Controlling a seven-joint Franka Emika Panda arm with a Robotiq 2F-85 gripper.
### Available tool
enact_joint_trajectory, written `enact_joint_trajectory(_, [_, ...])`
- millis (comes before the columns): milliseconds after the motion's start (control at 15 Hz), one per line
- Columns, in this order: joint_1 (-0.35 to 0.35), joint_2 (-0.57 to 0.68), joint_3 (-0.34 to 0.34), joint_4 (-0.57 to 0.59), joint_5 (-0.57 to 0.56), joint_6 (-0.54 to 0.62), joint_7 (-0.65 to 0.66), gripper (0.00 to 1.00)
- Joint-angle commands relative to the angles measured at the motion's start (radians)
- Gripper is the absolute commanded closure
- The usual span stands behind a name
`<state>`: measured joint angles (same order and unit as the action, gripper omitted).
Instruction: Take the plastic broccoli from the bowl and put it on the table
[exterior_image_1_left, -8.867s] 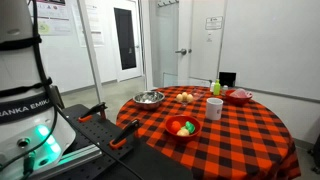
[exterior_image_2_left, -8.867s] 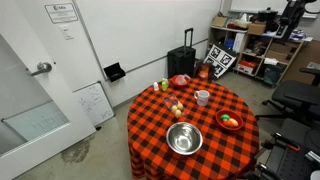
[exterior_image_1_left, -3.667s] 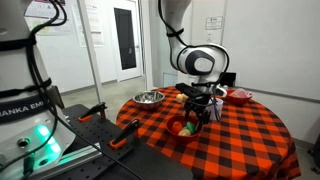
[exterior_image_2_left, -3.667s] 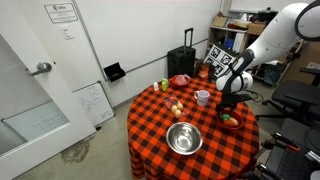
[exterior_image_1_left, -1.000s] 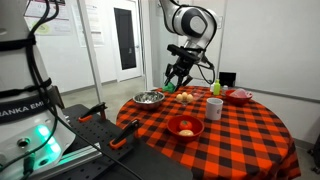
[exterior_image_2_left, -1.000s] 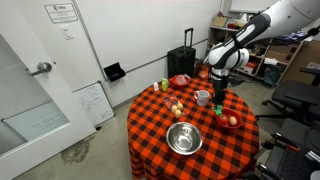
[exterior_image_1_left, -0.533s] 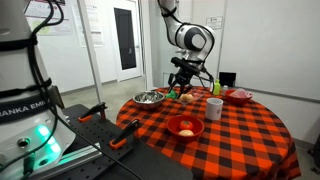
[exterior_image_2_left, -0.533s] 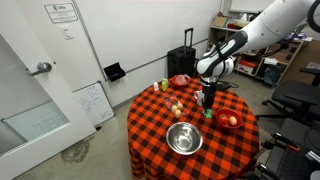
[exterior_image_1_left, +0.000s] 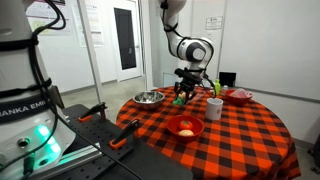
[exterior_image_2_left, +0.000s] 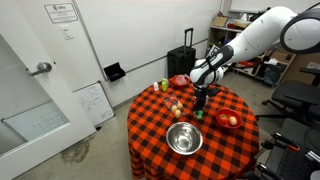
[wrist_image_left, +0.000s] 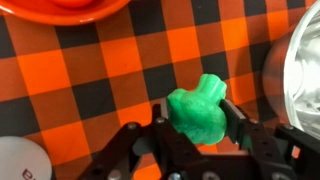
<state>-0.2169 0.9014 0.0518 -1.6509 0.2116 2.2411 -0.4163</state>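
Observation:
I should next move my gripper toward the white cup and lower the broccoli onto the open checkered cloth (exterior_image_1_left: 189, 110) to let go, as the steel bowl crowds one fingertip.
My gripper (wrist_image_left: 198, 122) is shut on the plastic broccoli (wrist_image_left: 200, 112), a bright green lumpy piece held between both fingers just above the checkered table (wrist_image_left: 90, 60). In both exterior views the gripper (exterior_image_1_left: 183, 98) (exterior_image_2_left: 198, 106) hangs low over the cloth with the broccoli (exterior_image_1_left: 181, 101) in it. It is off to one side of the red bowl (exterior_image_1_left: 184, 127) (exterior_image_2_left: 229, 120), not over it. A yellow-orange toy piece lies in that bowl. Only the bowl's rim (wrist_image_left: 70, 8) shows at the top of the wrist view.
A steel bowl (exterior_image_1_left: 149, 98) (exterior_image_2_left: 183, 138) (wrist_image_left: 305, 60) stands close to the gripper. A white cup (exterior_image_1_left: 214, 107) (wrist_image_left: 15, 160), a green bottle (exterior_image_1_left: 215, 88) (exterior_image_2_left: 165, 85), a pinkish dish (exterior_image_1_left: 239, 96) and small toy foods (exterior_image_2_left: 175, 108) also share the table.
The arm has come down from high above the table and swung away from the red bowl. The broccoli has come into its grip and now hangs just above the cloth.

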Motion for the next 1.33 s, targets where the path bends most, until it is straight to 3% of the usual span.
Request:
enact_joint_trajectory(0, [0.033,0.059,-0.016,0.052,-0.043,0.094,0.085,0.73])
enact_joint_trajectory(467, [0.071,0.078,-0.067,0.026,-0.123,0.234,0.228,0.73])
enact_joint_trajectory(533, [0.074,0.077,-0.073,0.025,-0.13,0.238,0.243,0.3])
enact_joint_trajectory(733, [0.074,0.076,-0.081,0.025,-0.14,0.229,0.27,0.07])
enact_joint_trajectory(867, [0.074,0.076,-0.084,0.025,-0.144,0.228,0.282,0.0])
enact_joint_trajectory(1267, [0.048,0.018,-0.07,-0.014,-0.119,0.184,0.294,0.0])
